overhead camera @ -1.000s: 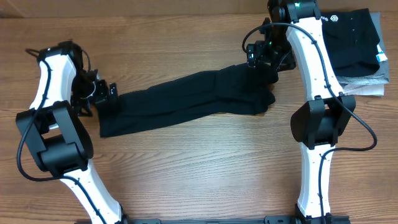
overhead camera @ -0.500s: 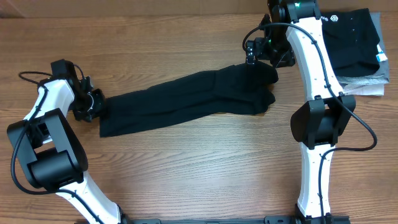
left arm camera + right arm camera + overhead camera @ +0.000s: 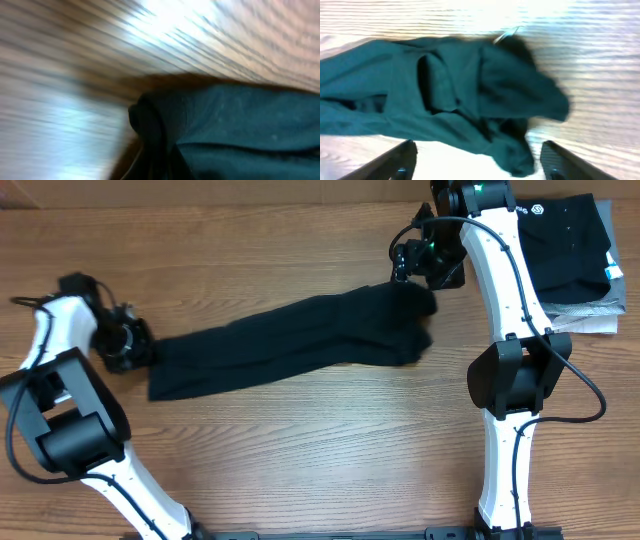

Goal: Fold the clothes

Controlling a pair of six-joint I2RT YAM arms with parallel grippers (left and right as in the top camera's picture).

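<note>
The shirt is still stretched out long, so my left gripper needs to bring the shirt's held end to the right in the overhead view, onto the shirt's middle (image 3: 272, 337), and let go of it.
The clothes, a plain black T-shirt (image 3: 290, 345), lie stretched in a long narrow band across the wooden table (image 3: 300, 460). My left gripper (image 3: 132, 345) is shut on the band's left end. The left wrist view is blurred and shows the wooden table and dark cloth (image 3: 240, 125) running off from the jaws. My right gripper (image 3: 413, 268) hovers over the bunched right end. In the right wrist view its fingers (image 3: 400, 161) stand wide apart, open, with a rumpled tip of the shirt (image 3: 470, 95) reaching down between them.
A folded black garment with a white logo (image 3: 565, 240) rests on folded grey and white pieces (image 3: 590, 315) at the back right corner. Both arm bases stand along the table's front edge.
My left gripper has shut on the shirt's left end and drawn it leftward, shifting the whole band slightly left. The right gripper stays over the right end.
</note>
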